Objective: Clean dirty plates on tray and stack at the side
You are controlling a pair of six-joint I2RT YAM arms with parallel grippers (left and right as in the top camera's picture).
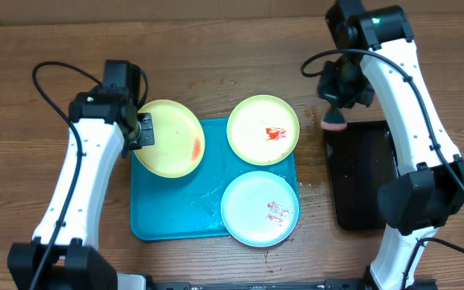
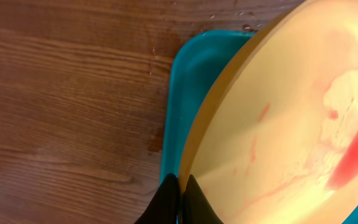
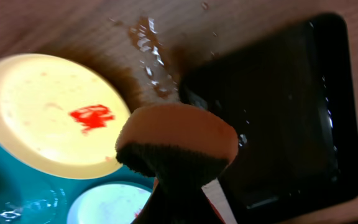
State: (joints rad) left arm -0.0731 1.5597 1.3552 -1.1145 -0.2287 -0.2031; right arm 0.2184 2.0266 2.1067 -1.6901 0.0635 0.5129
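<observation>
My left gripper needs to carry the plate next to the clear wood [image 1: 56, 148] [image 2: 73, 124] beside the tray, which lies below and to the left in the overhead view, then lower and release it there.
A pale yellow-green plate [image 1: 171, 138] with a red smear is tilted over the far left corner of the turquoise tray [image 1: 176, 211]. My left gripper [image 1: 145, 130] is shut on its left rim. The left wrist view shows the rim of this plate [image 2: 291, 124] pinched at the left gripper [image 2: 180, 199], above the tray [image 2: 194, 74]. A second yellow-green plate [image 1: 263, 129] with red sauce lies at the tray's far right. A light-blue plate [image 1: 259, 208] lies at the near right. My right gripper [image 1: 333, 113] is shut on an orange-topped dark scrubber [image 3: 176, 140], to the right of the second plate [image 3: 48, 112].
A black rectangular tray [image 1: 361, 177] lies right of the turquoise one, under the right arm. Water drops [image 3: 148, 43] wet the wooden table between the two trays. The light-blue plate [image 3: 114, 208] overhangs the tray's near right corner.
</observation>
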